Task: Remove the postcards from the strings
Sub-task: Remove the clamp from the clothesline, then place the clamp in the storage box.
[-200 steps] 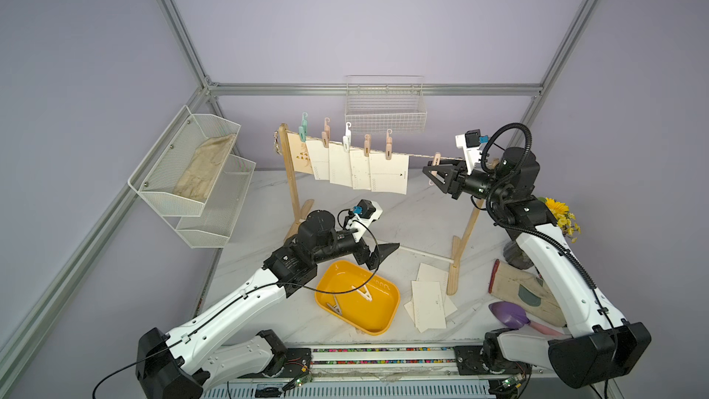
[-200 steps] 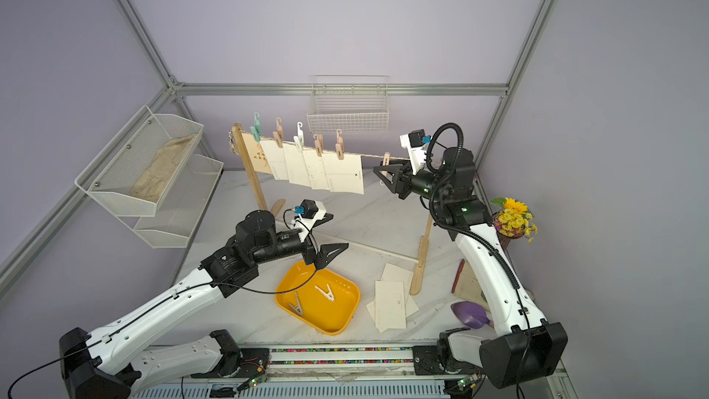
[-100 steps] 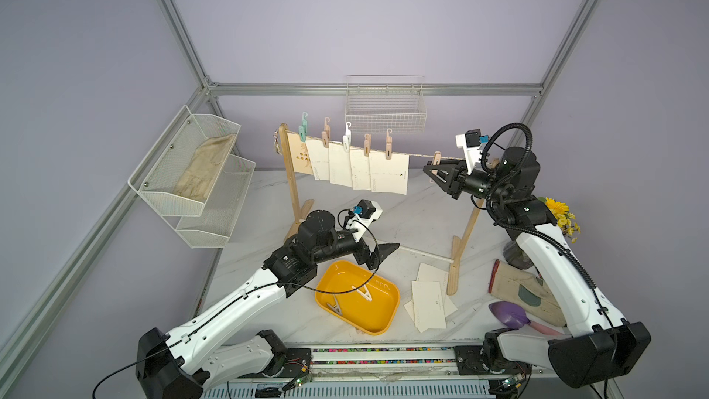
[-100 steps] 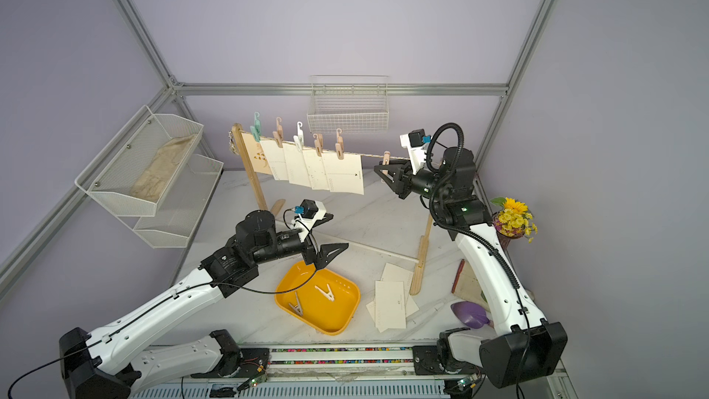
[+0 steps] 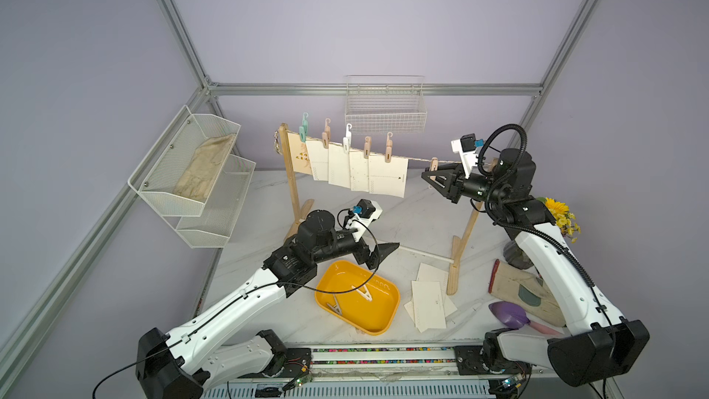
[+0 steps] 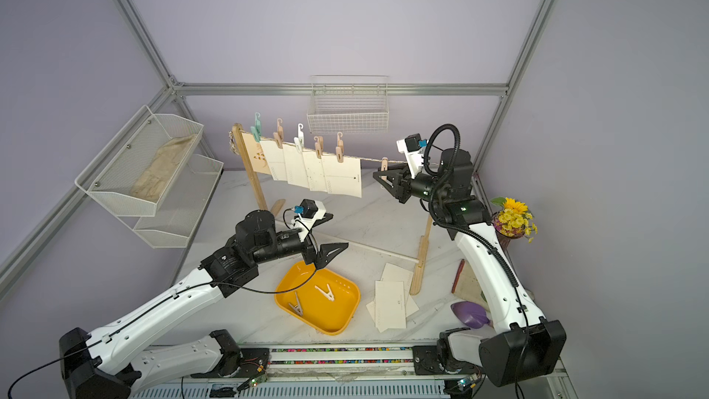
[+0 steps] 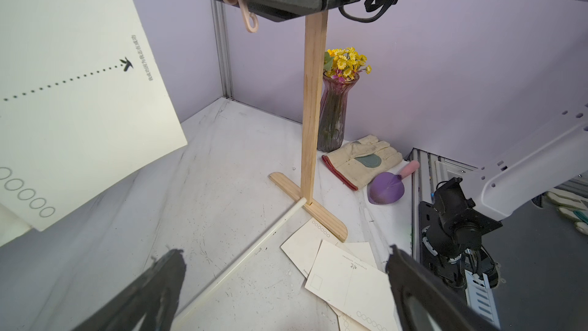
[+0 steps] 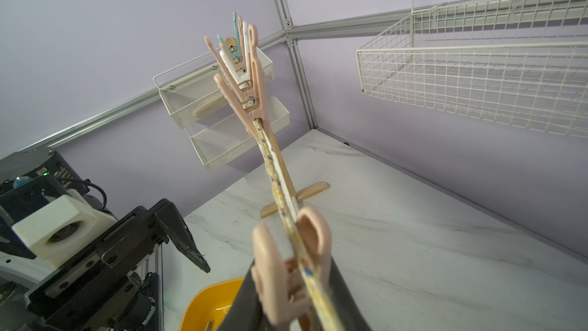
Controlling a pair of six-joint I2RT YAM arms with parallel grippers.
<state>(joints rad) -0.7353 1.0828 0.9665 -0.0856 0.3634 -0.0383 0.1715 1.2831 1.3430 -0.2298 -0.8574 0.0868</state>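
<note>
The yellow tray is below and back from the gripper, so the robot's right gripper needs to pull back and down off the string next and let go of the clothespin over the tray.
Several cream postcards hang from pastel clothespins on the string between two wooden posts. The nearest one fills a corner of the left wrist view. More postcards lie on the table by the right post's foot. My right gripper is shut on a lone peach clothespin that sits on the string and holds no card. My left gripper hangs open and empty over the far edge of the yellow tray.
Two loose clothespins lie in the yellow tray. A white rod joins the posts' feet. A vase of yellow flowers, a work glove and a purple trowel sit at the right. A mesh shelf and a wire basket hang on the walls.
My right gripper's jaws have closed tighter on the peach clothespin. My right arm has also moved slightly down and left, pulling the string with it; my left arm has not moved.
</note>
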